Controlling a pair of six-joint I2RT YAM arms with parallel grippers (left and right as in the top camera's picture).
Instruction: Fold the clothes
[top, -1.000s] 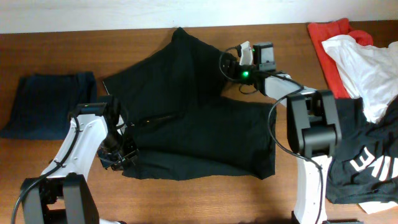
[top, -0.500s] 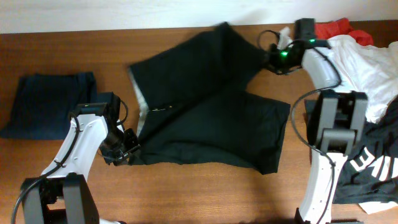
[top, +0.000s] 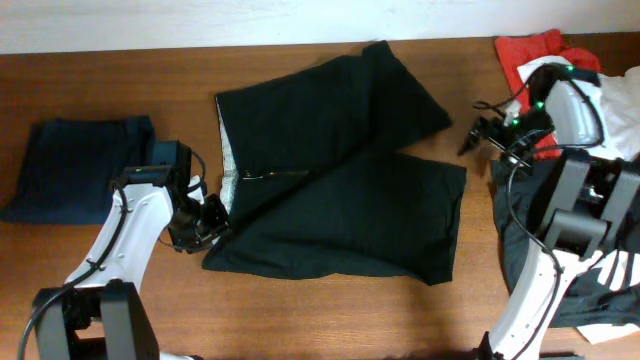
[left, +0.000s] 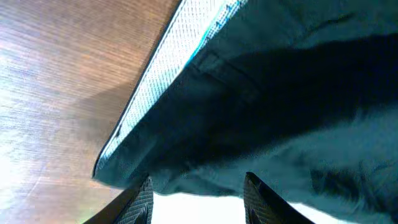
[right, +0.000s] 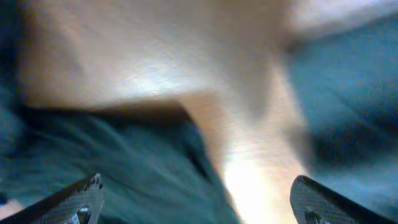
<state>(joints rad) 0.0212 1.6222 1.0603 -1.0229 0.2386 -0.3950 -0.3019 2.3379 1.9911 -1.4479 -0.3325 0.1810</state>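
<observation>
My right gripper moves back toward the base and down onto the lower leg's near hem corner (top: 441, 277) next, since that corner lies back of it and below.
A pair of black shorts (top: 340, 190) lies spread flat in the middle of the table, waistband to the left, legs to the right. My left gripper (top: 207, 218) sits at the waistband's lower left corner. In the left wrist view its fingers (left: 198, 199) are apart, with the dark cloth (left: 280, 106) and its light lining just beyond the tips. My right gripper (top: 478, 133) is open and empty just right of the upper leg. The right wrist view is blurred; its fingers (right: 199, 199) are wide apart over dark cloth (right: 124, 168) and bare wood.
A folded dark blue garment (top: 75, 165) lies at the far left. At the right edge is a pile: red cloth (top: 535, 55), a white shirt (top: 590, 100) and a black garment with white print (top: 590, 260). The right arm's base stands by that pile.
My right gripper pulled the upper leg to the right, let go of it and moved off to the right. The shorts now lie flatter. My left gripper shifted slightly up and right.
</observation>
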